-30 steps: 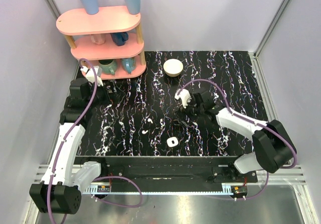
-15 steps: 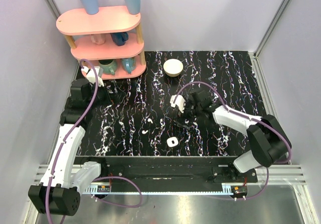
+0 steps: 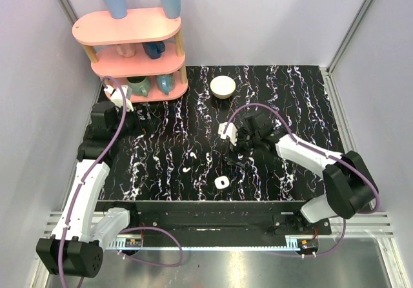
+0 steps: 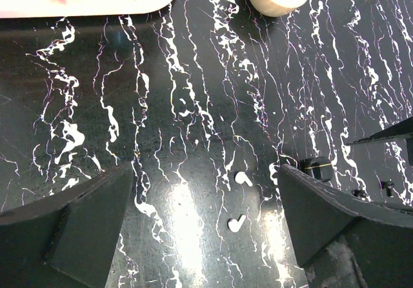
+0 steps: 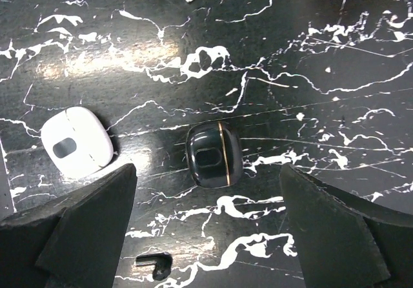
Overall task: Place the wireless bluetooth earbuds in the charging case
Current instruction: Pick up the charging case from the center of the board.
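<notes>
My right gripper should next move down toward the tabletop until its open fingers are on both sides of the black case (image 5: 213,154), because that case is below, centred between them.
The white charging case (image 3: 221,182) lies flat near the table's front edge; it also shows at the left of the right wrist view (image 5: 76,140), with a dark oval spot. Two white earbuds (image 3: 192,154) (image 3: 186,169) lie loose to its left, and both show between the fingers in the left wrist view (image 4: 243,179) (image 4: 236,223). My right gripper (image 3: 236,154) (image 5: 206,236) is open and empty, hovering over a black case (image 5: 213,154), up and right of the white case. My left gripper (image 3: 143,115) (image 4: 203,236) is open and empty, far left near the shelf.
A small black earbud (image 5: 153,264) lies by the black case, which also shows in the left wrist view (image 4: 317,167). A round white bowl (image 3: 223,86) stands at the back. A pink shelf (image 3: 129,30) with cups fills the back left corner.
My right gripper has moved left and slightly toward the near edge, over the black case. The left arm, white case and white earbuds have not moved.
</notes>
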Tool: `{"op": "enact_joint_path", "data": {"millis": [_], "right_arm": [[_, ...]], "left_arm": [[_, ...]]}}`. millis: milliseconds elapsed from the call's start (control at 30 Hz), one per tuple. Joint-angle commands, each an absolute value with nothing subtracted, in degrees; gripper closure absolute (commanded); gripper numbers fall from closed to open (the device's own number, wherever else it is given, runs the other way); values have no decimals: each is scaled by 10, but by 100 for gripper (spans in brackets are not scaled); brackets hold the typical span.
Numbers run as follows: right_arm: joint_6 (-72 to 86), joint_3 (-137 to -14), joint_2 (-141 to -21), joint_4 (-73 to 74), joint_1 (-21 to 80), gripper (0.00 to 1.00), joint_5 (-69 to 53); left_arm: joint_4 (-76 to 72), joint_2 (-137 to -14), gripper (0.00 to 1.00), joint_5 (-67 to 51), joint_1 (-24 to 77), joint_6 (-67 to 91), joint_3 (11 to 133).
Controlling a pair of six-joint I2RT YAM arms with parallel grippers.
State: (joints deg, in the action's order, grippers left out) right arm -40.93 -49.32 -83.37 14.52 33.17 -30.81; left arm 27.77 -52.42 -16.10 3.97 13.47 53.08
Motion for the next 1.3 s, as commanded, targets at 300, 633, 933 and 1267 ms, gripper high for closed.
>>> {"op": "enact_joint_path", "data": {"millis": [300, 633, 933, 1267], "right_arm": [[-477, -555, -903, 204, 338, 0, -294], [-503, -591, -961, 238, 338, 9, -291], [-504, -612, -993, 254, 338, 13, -283], [-518, -645, -1030, 306, 338, 18, -272]], "left_arm": [[270, -509, 1, -148, 41, 130, 532], [272, -506, 1, -139, 41, 128, 530], [274, -507, 1, -133, 41, 129, 531], [274, -509, 1, -132, 41, 129, 531]]}}
